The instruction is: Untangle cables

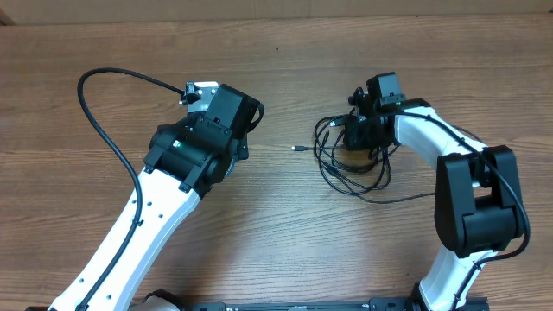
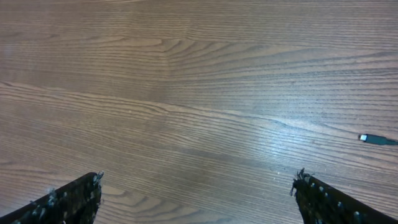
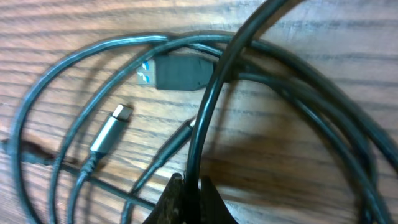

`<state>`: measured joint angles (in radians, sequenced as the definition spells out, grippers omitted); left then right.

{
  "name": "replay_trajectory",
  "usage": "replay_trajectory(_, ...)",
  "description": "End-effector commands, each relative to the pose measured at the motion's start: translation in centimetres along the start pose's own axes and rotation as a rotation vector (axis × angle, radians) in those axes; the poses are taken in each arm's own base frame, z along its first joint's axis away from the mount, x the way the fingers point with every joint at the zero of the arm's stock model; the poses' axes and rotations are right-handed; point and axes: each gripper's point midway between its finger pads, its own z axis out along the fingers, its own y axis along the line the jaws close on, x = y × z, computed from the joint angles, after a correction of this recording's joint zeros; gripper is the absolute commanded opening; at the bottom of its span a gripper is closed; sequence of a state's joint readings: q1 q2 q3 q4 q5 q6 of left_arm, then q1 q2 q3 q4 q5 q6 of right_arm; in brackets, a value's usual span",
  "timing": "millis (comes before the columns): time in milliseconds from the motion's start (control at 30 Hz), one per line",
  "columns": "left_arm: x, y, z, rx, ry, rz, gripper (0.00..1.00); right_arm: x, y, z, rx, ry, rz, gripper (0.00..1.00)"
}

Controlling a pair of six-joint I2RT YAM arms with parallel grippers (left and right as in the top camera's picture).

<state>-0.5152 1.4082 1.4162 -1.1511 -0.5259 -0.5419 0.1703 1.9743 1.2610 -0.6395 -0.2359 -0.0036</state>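
Next, my right gripper moves up and toward the right in the overhead view. There, still well above the tabletop, it releases its cable, which now crosses other loops.
The cables (image 1: pixel 354 164) lie as a tangle of thin black loops on the wooden table right of centre, with one small plug end (image 1: pixel 298 149) sticking out to the left. My right gripper (image 1: pixel 361 131) is down in the tangle. In the right wrist view its fingers (image 3: pixel 189 186) are shut on one black cable (image 3: pixel 208 106) that rises from them; a silvery-tipped plug (image 3: pixel 111 130) and a blue-tongued USB plug (image 3: pixel 177 73) lie below among the loops. My left gripper (image 1: pixel 246 130) hovers open and empty left of the tangle; its view shows bare table and the plug end (image 2: pixel 375 139).
A thicker black arm cable (image 1: pixel 104 121) arcs over the table at the far left. The right arm's white links (image 1: pixel 432 142) curve round the right of the tangle. The table's far edge (image 1: pixel 276 17) runs along the top.
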Motion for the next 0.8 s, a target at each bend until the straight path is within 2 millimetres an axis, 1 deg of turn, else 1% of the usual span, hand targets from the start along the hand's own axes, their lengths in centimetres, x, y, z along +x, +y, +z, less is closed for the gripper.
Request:
replay_trajectory(0, -0.2, 0.3, -0.2, 0.0, -0.007, 0.013, 1.0, -3.3, 0.9, -2.5, -0.01, -0.083, -0.022, 0.04)
replay_trajectory(167, -0.2, 0.2, -0.2, 0.001, -0.009, 0.012, 0.99, -6.0, 2.1, -6.6, -0.014, -0.154, -0.04, 0.04)
replay_trajectory(500, -0.2, 0.2, -0.1, 0.002, -0.008, 0.011, 1.0, -11.0, 4.7, -16.5, -0.005, -0.295, -0.07, 0.04)
replay_trajectory(600, -0.2, 0.2, -0.1, 0.002, -0.008, 0.011, 1.0, -12.4, 4.8, -20.0, 0.044, -0.351, -0.07, 0.04)
replay_trajectory(633, -0.2, 0.2, -0.1, 0.002, -0.008, 0.011, 1.0, -13.0, 4.8, -22.2, 0.074, -0.384, -0.071, 0.04)
replay_trajectory(767, -0.2, 0.2, -0.1, 0.005, -0.008, 0.01, 1.0, -14.1, 5.3, -28.0, 0.127, -0.48, -0.054, 0.04)
